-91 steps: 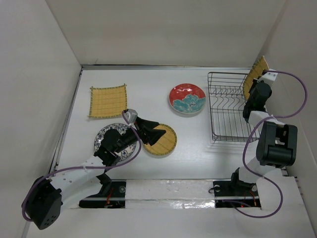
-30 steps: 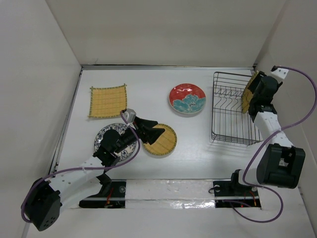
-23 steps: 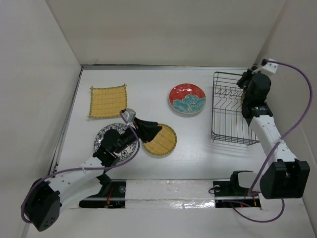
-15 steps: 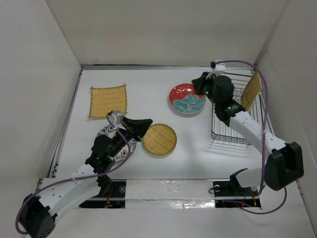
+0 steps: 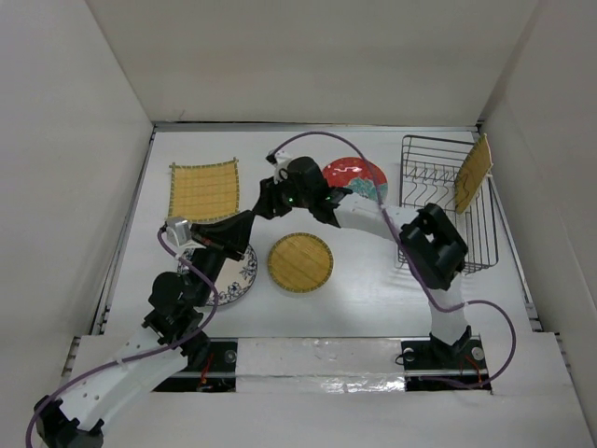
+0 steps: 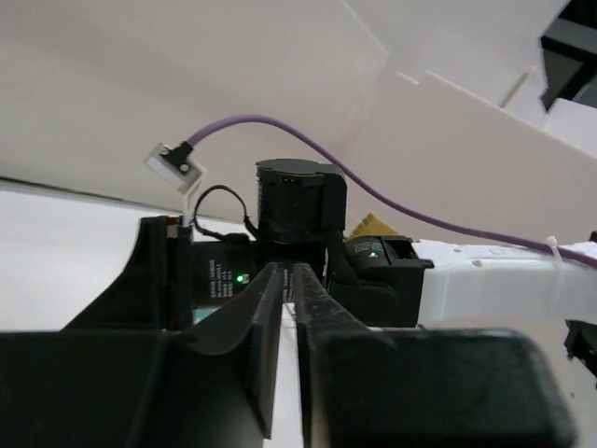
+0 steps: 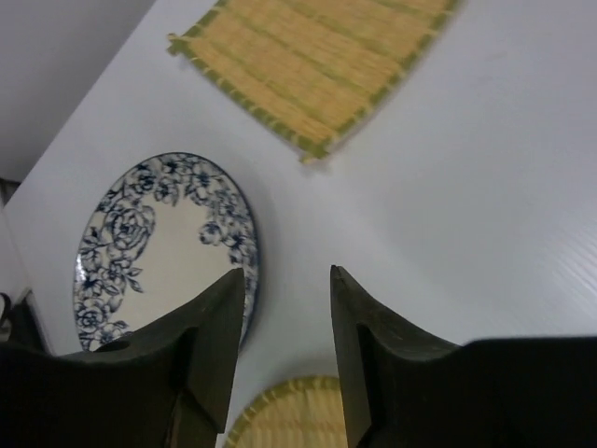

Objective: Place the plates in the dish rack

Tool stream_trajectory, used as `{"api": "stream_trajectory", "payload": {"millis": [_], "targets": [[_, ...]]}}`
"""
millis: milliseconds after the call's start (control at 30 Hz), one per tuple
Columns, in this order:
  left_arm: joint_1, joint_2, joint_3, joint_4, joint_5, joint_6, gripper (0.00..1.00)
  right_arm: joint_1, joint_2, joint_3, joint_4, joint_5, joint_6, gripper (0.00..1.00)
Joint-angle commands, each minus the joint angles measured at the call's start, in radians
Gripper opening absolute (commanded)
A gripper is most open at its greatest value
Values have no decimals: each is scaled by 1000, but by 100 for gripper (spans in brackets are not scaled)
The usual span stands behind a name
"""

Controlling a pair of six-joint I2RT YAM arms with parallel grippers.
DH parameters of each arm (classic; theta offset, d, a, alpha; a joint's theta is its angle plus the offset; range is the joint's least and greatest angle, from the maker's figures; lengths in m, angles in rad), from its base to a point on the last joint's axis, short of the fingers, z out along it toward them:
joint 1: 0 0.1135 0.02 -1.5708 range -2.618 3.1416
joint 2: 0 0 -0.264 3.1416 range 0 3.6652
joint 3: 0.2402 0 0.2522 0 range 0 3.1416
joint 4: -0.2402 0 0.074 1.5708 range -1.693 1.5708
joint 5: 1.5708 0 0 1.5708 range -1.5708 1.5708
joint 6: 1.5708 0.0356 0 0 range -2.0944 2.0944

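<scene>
I will next lower my right gripper and pull it back onto the blue-white plate's far rim, because that rim is uncovered below my open fingers.
The black wire dish rack stands at the right, with a fan-shaped yellow plate upright in its far corner. A red plate is partly covered by my right arm. A round yellow plate, a square yellow plate and a blue-white plate lie on the table. My right gripper hangs open and empty above the table, between the blue-white plate and the square yellow plate. My left gripper is raised over the blue-white plate, its jaws nearly together and empty.
White walls close in the table on the left, back and right. My right arm reaches across the middle of the table from the right. The two grippers are close, with the right wrist straight ahead of the left fingers.
My right arm left the fan-shaped plate standing in the rack and swung left across the table. My left arm pulled back from the round yellow plate and closed its jaws.
</scene>
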Motion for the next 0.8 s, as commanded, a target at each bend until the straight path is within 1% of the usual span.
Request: {"api": "stream_trajectory", "payload": {"millis": [0,33,100,167,200,267,333,367,400,500,633,767], "targets": [[-4,31,59,-9,-89,30,9,36,109,142,-48,-105,-16,51],[-4,39,63,4,-97,39,12,36,135,162,-49,-114,-11,55],[-4,60,76,11,-135,105,17,36,183,216,-67,-130,1,56],[-4,71,91,6,-173,151,19,46,226,234,-77,-148,7,57],[-4,69,87,14,-190,163,23,46,235,234,-77,-159,10,57],[-4,60,60,44,-195,186,27,56,252,234,-86,-170,12,58],[-4,48,45,34,-201,186,36,65,261,220,-83,-191,16,58],[-4,43,42,28,-201,183,36,65,267,217,-83,-200,18,58],[-4,37,37,23,-198,174,39,77,276,217,-86,-220,20,59],[-4,17,13,24,-186,157,42,88,313,222,-86,-255,32,59],[-4,7,5,14,-192,148,43,111,361,228,-75,-262,56,59],[-4,-4,2,11,-198,145,43,123,407,268,-80,-285,73,58]]}}
